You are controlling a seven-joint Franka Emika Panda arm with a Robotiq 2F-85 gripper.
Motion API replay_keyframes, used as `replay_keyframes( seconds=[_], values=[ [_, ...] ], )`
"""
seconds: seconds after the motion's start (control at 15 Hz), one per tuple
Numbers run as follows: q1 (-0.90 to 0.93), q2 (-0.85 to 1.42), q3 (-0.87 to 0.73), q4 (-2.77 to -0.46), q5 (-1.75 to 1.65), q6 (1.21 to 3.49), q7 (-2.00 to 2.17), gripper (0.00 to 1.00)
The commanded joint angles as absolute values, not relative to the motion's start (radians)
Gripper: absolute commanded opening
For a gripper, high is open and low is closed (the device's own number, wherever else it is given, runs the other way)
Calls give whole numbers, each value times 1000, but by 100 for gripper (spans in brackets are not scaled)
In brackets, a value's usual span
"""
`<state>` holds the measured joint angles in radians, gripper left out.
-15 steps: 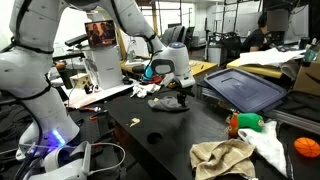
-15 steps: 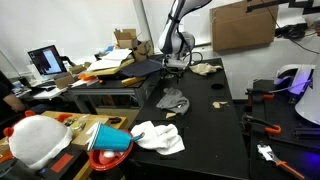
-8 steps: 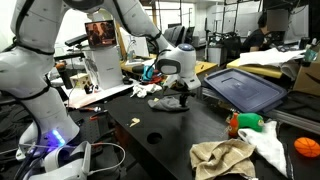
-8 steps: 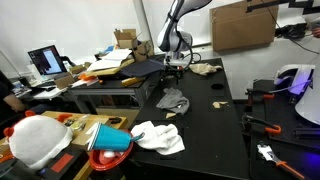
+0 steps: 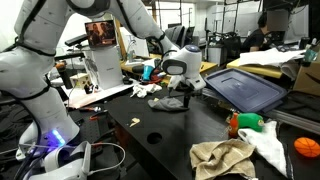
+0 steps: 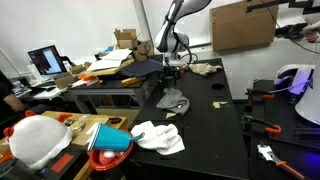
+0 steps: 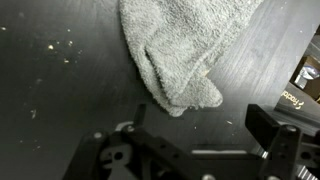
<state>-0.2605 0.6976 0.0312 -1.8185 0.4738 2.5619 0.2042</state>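
My gripper moves down around the grey towel's tip [image 7: 188, 101] next and closes. That tip lies just below it, in front of its open, empty fingers.
A crumpled grey towel lies on the black table in both exterior views [image 5: 166, 102] [image 6: 173, 100] and fills the top of the wrist view [image 7: 180, 45]. My gripper [image 5: 184, 92] [image 6: 176, 68] hangs just above the table, beside and slightly past the towel's edge. In the wrist view the gripper [image 7: 205, 128] is open and empty, with bare black tabletop between its fingers and the towel's tip just ahead of them. It does not touch the towel.
A beige towel [image 5: 222, 158], a white cloth [image 5: 268, 145], an orange ball [image 5: 307, 148] and a green-and-orange object [image 5: 245, 122] lie nearby. A dark tray [image 5: 245, 88] lies to the right of the gripper in the first exterior view. Another white cloth [image 6: 158, 137] and a beige cloth [image 6: 206, 68] also lie on the table.
The arm has shifted slightly, keeping the gripper near the grey towel's edge. The towel has not moved.
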Motion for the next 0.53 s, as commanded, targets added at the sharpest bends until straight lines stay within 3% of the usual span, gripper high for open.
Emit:
replay_keyframes(
  seconds=[0.0, 0.33, 0.4, 0.47],
  values=[
    [-234, 749, -2, -1740, 438, 2506, 214, 100],
    [-213, 800, -19, -1689, 401, 2504, 222, 100],
    [-210, 810, -22, -1681, 394, 2503, 222, 75],
    [-209, 817, -22, -1674, 389, 2502, 220, 72]
  ],
)
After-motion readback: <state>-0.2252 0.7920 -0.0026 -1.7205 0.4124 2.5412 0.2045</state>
